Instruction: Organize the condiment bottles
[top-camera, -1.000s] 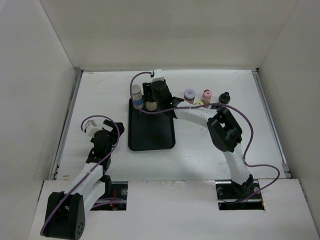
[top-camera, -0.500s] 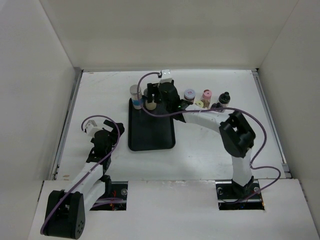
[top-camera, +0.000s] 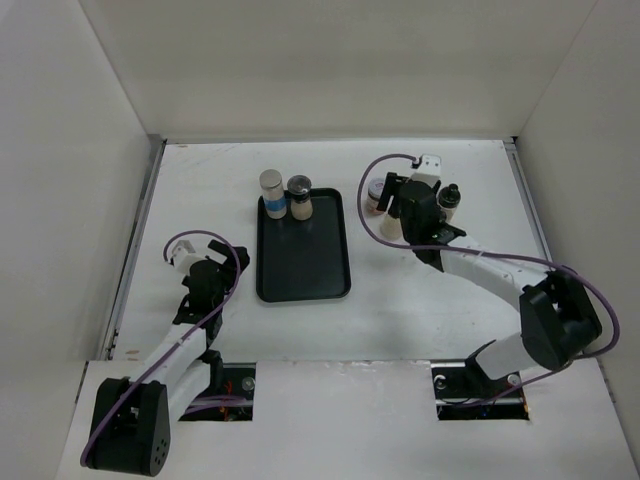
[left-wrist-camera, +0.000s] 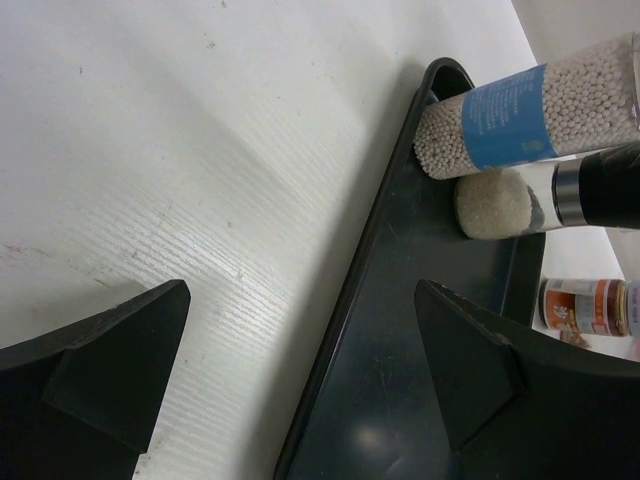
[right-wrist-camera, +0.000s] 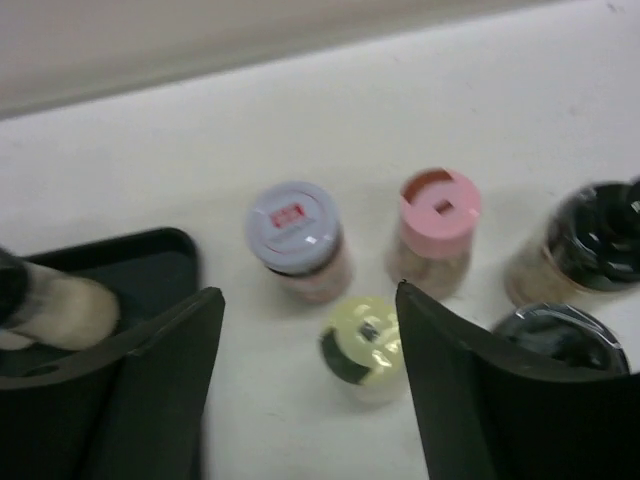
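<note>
My right gripper lowers next with its fingers open around the lid of the yellow-lidded bottle (top-camera: 391, 226) (right-wrist-camera: 365, 342) standing below it, as that lid already shows between them.
The black tray (top-camera: 300, 262) holds two condiment bottles at its back edge: a white-lidded one (top-camera: 271, 192) and a dark-lidded one (top-camera: 299, 196). My right gripper (top-camera: 395, 212) is open and empty above the loose bottles on the table. In the right wrist view the yellow-lidded bottle (right-wrist-camera: 365, 342) lies between my open fingers, below my right gripper (right-wrist-camera: 310, 300). The purple-lidded (right-wrist-camera: 292, 228), pink-lidded (right-wrist-camera: 438, 212) and black-lidded (right-wrist-camera: 598, 232) bottles stand behind it. My left gripper (top-camera: 215, 272) is open and empty left of the tray, over the tray's edge (left-wrist-camera: 345, 330) in its own view (left-wrist-camera: 300, 300).
White walls enclose the table on three sides. The left wrist view shows the tray's two bottles, blue-labelled (left-wrist-camera: 520, 120) and black-capped (left-wrist-camera: 530, 200). A round black lid (right-wrist-camera: 560, 338) sits by my right finger. The tray corner (right-wrist-camera: 120, 260) is at the right wrist view's left.
My right gripper has left the dark-lidded bottle standing at the tray's back and swung right to hover over the loose bottles. The left arm has not moved.
</note>
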